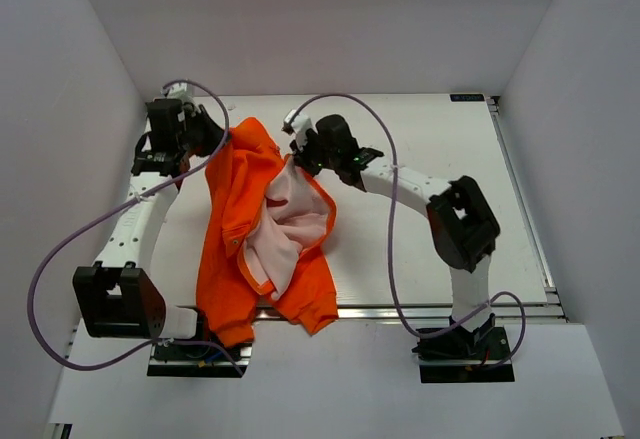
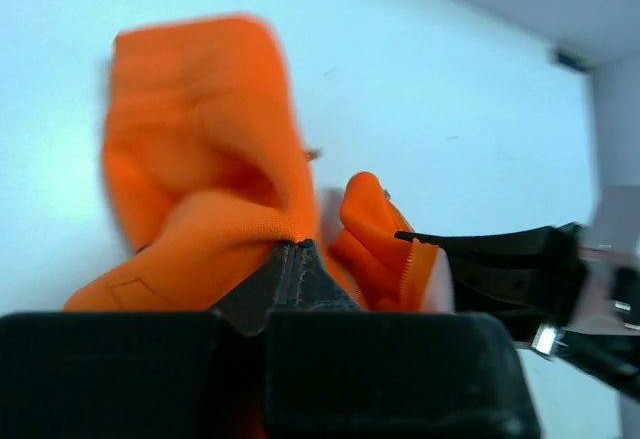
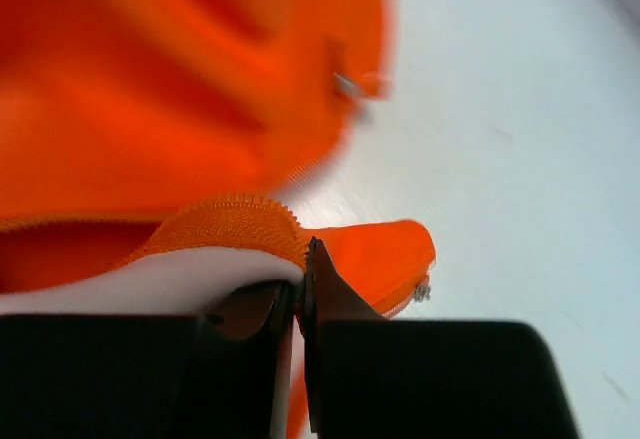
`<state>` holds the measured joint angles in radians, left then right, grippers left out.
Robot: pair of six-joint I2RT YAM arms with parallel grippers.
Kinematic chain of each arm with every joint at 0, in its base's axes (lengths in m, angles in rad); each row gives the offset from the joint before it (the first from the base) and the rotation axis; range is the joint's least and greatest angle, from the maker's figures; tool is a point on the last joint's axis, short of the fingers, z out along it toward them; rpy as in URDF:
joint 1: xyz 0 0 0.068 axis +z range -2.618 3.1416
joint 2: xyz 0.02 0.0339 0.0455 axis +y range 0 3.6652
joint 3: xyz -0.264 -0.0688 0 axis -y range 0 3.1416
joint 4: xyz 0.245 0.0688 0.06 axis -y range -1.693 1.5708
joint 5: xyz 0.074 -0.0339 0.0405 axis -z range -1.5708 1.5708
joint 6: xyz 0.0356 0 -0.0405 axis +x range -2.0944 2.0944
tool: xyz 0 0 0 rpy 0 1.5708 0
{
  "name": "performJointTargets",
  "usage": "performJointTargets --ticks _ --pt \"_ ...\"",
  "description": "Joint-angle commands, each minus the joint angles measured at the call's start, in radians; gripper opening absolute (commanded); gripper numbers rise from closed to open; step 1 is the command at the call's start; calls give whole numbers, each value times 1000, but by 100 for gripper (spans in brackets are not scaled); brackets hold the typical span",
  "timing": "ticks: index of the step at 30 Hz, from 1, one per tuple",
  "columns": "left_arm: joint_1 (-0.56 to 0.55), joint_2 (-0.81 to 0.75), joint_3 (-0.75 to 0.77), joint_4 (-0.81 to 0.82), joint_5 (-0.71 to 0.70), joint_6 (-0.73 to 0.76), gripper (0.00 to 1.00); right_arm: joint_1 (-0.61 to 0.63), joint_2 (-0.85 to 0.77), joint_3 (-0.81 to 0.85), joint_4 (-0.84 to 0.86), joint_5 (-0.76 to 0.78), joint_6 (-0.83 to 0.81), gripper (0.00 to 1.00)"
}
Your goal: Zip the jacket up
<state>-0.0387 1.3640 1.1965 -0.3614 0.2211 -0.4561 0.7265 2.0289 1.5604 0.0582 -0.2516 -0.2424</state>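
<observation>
I will next lift the bunched jacket's edge with my right gripper, spread it to the gripper's right in the top view, where the tabletop is bare, then let go while it is still up in the air.
The orange jacket [image 1: 235,229] lies bunched on the white table, part of its pale pink lining [image 1: 290,221] showing. My left gripper [image 1: 215,139] is shut on the jacket's far left edge; in the left wrist view the fingertips [image 2: 290,259] pinch orange fabric [image 2: 200,179]. My right gripper [image 1: 300,154] is shut on the other front edge by the zipper; in the right wrist view the fingertips [image 3: 303,269] clamp the orange zipper tape [image 3: 230,221], with a small metal piece [image 3: 423,290] beside it. The two front edges are apart.
The white table [image 1: 430,139] has white walls on three sides. A metal rail [image 1: 400,311] runs along its near edge, and the jacket's sleeves hang over it. The right arm's black gripper body [image 2: 500,269] shows in the left wrist view.
</observation>
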Motion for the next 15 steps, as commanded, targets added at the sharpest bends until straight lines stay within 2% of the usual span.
performJointTargets --ticks 1,3,5,6,7,11,12,15 --pt "2 -65 155 116 177 27 0 -15 -249 -92 118 527 6 0" --pt "0 -91 198 194 239 -8 0 -16 -384 -140 172 737 -52 0" --pt "0 -134 201 290 369 -85 0 -21 -464 -193 212 845 -147 0" --pt "0 -146 201 403 417 -123 0 -21 -539 -204 227 909 -173 0" --pt "-1 -163 206 441 495 -157 0 -21 -573 -207 229 935 -204 0" --pt "-4 -187 264 591 642 -312 0 -21 -751 -175 200 999 -219 0" --pt "-7 -198 278 655 653 -337 0 -19 -824 -168 187 986 -209 0" --pt "-10 -235 331 667 635 -352 0 -19 -935 -134 128 947 -181 0"
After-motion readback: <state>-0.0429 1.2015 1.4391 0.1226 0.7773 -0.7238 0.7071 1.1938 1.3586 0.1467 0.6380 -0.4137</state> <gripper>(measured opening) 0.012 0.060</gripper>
